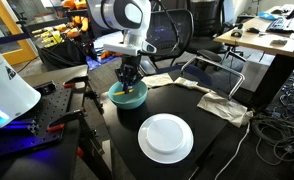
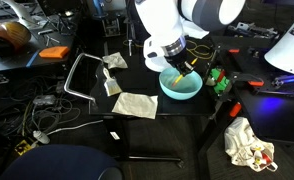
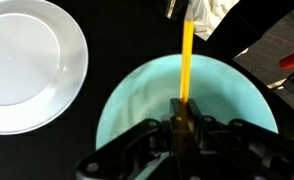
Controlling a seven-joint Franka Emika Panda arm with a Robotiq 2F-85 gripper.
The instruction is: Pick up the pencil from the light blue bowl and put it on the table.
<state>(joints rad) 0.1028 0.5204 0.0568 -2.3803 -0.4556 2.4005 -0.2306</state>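
Note:
I will next lift my gripper clear, cross to the bare tabletop beyond the bowl's rim between plate and cloths, come down and release the pencil.
The light blue bowl (image 1: 128, 96) stands on the black table (image 1: 212, 135) and also shows in the exterior view (image 2: 181, 86) and in the wrist view (image 3: 137, 100). My gripper (image 3: 183, 112) is inside the bowl, shut on the near end of the orange pencil (image 3: 187, 60). The pencil runs from my fingers out over the bowl's far rim. In both exterior views my gripper (image 1: 128, 82) (image 2: 177, 68) points down into the bowl, and a bit of the pencil (image 2: 190, 70) shows beside it.
A white plate (image 1: 165, 137) lies on the table close beside the bowl, also in the wrist view (image 3: 27, 60). Crumpled cloths (image 1: 225, 107) (image 2: 134, 104) lie further off. A metal frame (image 2: 79, 72), tools and a bench (image 1: 27, 120) surround the table.

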